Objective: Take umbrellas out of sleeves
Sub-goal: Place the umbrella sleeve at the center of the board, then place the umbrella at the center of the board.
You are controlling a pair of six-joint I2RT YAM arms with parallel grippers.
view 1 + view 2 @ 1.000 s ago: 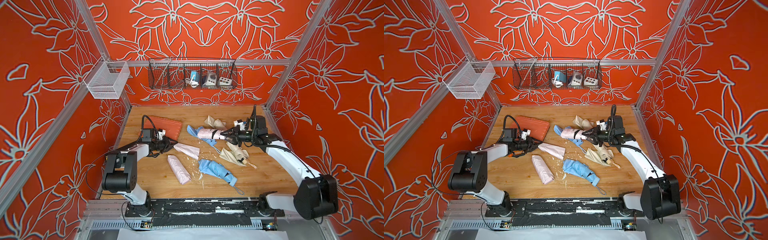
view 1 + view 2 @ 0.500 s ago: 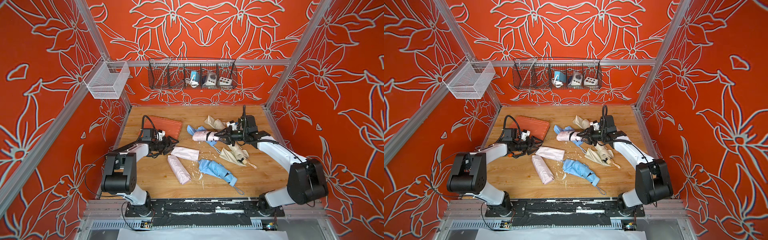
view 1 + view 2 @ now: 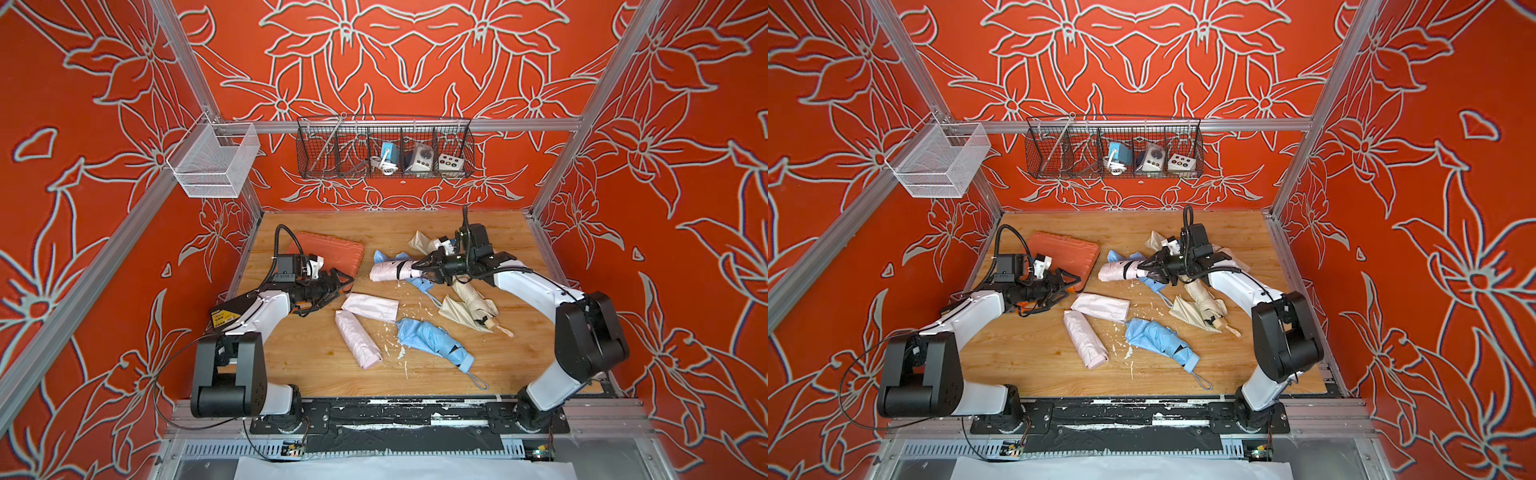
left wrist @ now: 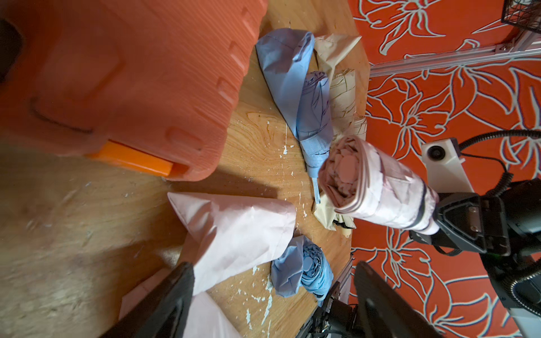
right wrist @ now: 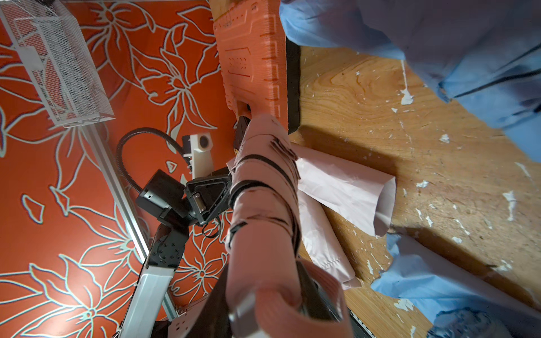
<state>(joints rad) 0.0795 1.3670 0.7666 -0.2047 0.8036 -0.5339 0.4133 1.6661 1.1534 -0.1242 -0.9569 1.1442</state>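
Note:
The pale pink umbrella is already bare. My right gripper will next lower it onto the open wood [image 5: 352, 138] beside the empty sleeve [image 3: 370, 305] and let go of the handle end.
My right gripper [image 3: 420, 271] is shut on the handle end of a pale pink umbrella [image 3: 390, 272], holding it level above the table, bare of any sleeve; in the right wrist view the umbrella [image 5: 263, 204] runs away from the gripper [image 5: 263, 295]. An empty pink sleeve [image 3: 370, 305] lies flat on the wood just in front of my open left gripper [image 3: 345, 286], apart from its fingers. The left wrist view shows that sleeve [image 4: 234, 225] beyond the gripper [image 4: 273, 267], with nothing between the fingers.
An orange case [image 3: 328, 253] lies at the back left, close to the left gripper. On the table lie another pink umbrella [image 3: 357, 340], a blue one [image 3: 432, 343], a cream one [image 3: 469, 307], and blue and cream fabric [image 3: 399, 259] under the right gripper.
My left gripper has opened and let go of the pink sleeve, which now lies on the table. The right gripper has moved left with the pink umbrella.

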